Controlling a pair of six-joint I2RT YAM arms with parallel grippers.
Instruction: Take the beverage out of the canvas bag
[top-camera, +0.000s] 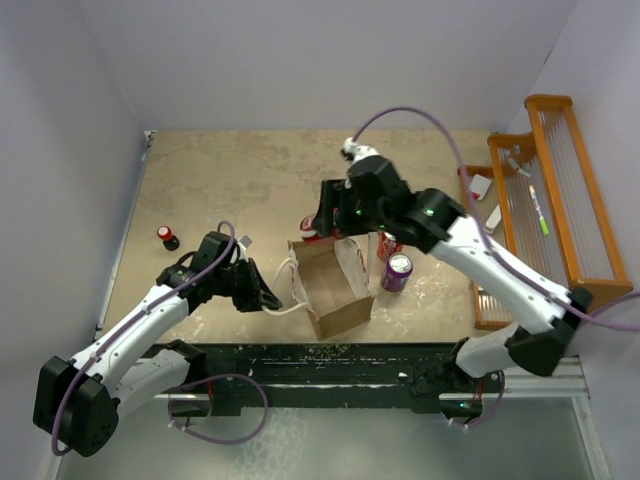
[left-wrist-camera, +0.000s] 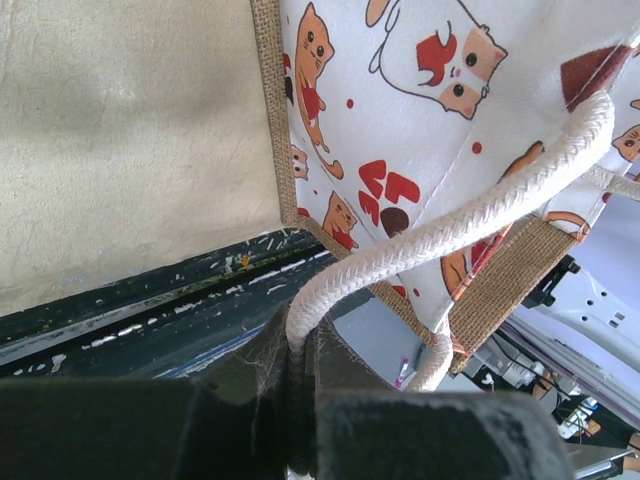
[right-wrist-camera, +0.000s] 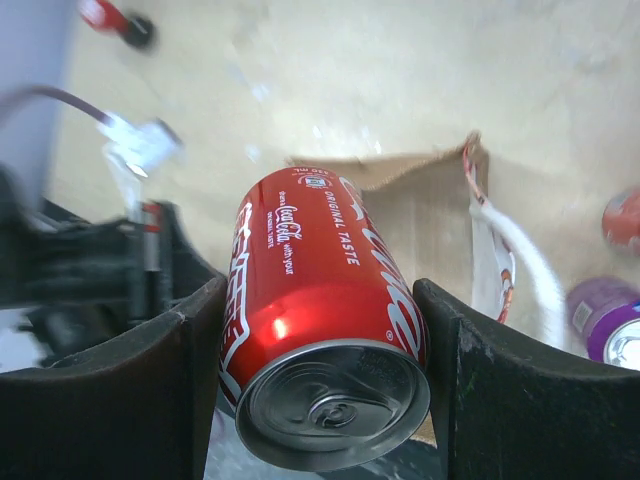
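The tabletop on the near side of the purple can is bare, so my right gripper will next go to the right in the top view, back and down, and release the cola can (top-camera: 309, 229).
The canvas bag (top-camera: 335, 290) stands open-topped near the table's front edge. My left gripper (top-camera: 268, 297) is shut on its white rope handle (left-wrist-camera: 450, 225), with the cord pinched between the jaws of the left gripper (left-wrist-camera: 298, 360) and the bag's cat-printed panel (left-wrist-camera: 420, 110) just beyond. My right gripper (top-camera: 325, 225) hangs over the bag's far left corner, shut on the beverage, a red cola can (top-camera: 309, 229). In the right wrist view the can (right-wrist-camera: 320, 310) sits between both fingers (right-wrist-camera: 150, 390), top end toward the camera, above the bag's rim (right-wrist-camera: 420, 195).
A purple can (top-camera: 397, 271) and another red can (top-camera: 387, 245) stand just right of the bag. A small red bottle (top-camera: 166, 237) stands at the left. An orange rack (top-camera: 540, 210) lines the right edge. Grey walls enclose the table.
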